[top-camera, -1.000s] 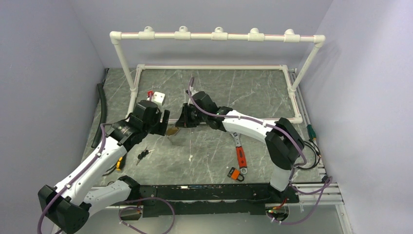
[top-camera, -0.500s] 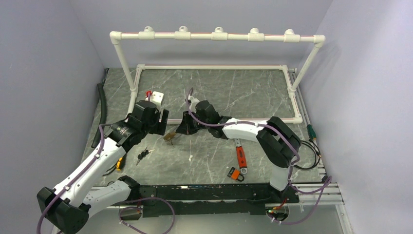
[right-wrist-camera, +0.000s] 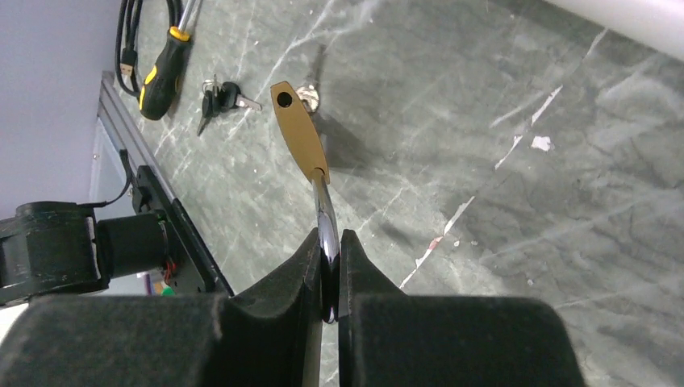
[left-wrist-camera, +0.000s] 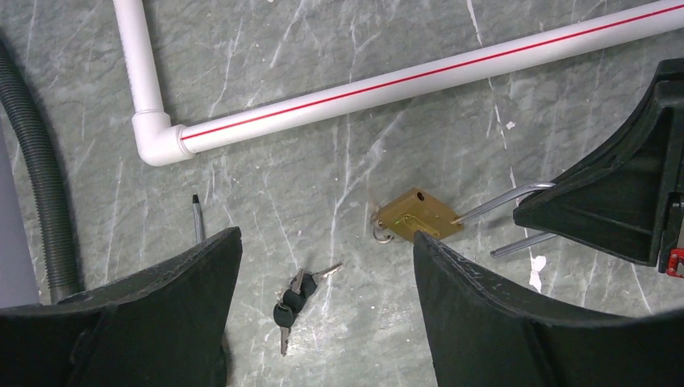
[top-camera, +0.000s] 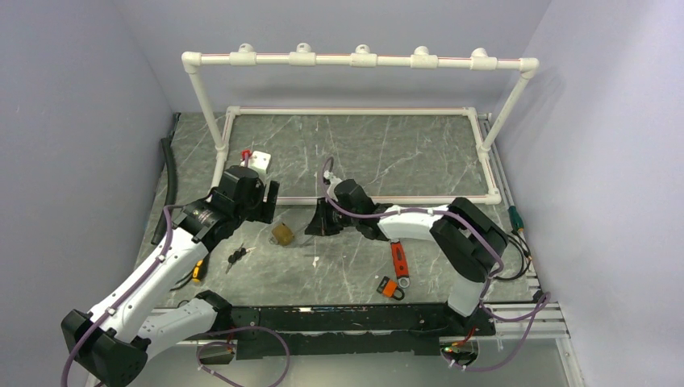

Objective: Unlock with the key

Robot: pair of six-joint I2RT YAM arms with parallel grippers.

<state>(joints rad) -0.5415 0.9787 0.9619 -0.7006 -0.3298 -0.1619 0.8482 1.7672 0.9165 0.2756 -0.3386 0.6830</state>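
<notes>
I should lower the padlock with my right gripper to the right in the top view onto bare tabletop and release the padlock's shackle.
The brass padlock (top-camera: 282,234) hangs low over the table between the two arms. My right gripper (top-camera: 317,223) is shut on its steel shackle (right-wrist-camera: 323,205), and the padlock body (right-wrist-camera: 297,129) points away from the fingers. A small metal ring sits at the padlock's key end (left-wrist-camera: 381,232). A bunch of black-headed keys (top-camera: 235,256) lies loose on the table; it also shows in the left wrist view (left-wrist-camera: 294,302) and the right wrist view (right-wrist-camera: 219,95). My left gripper (top-camera: 264,203) is open and empty, above the keys and left of the padlock (left-wrist-camera: 415,216).
A white PVC pipe frame (top-camera: 355,59) stands at the back, with its base rail (left-wrist-camera: 419,76) near the padlock. A black hose (top-camera: 169,189) lies at the left. A yellow-and-black screwdriver (right-wrist-camera: 161,72) and a red-handled wrench (top-camera: 398,258) lie around.
My right gripper has pulled back toward the near right and lowered, carrying the padlock down and away from the left gripper. The left arm has barely moved.
</notes>
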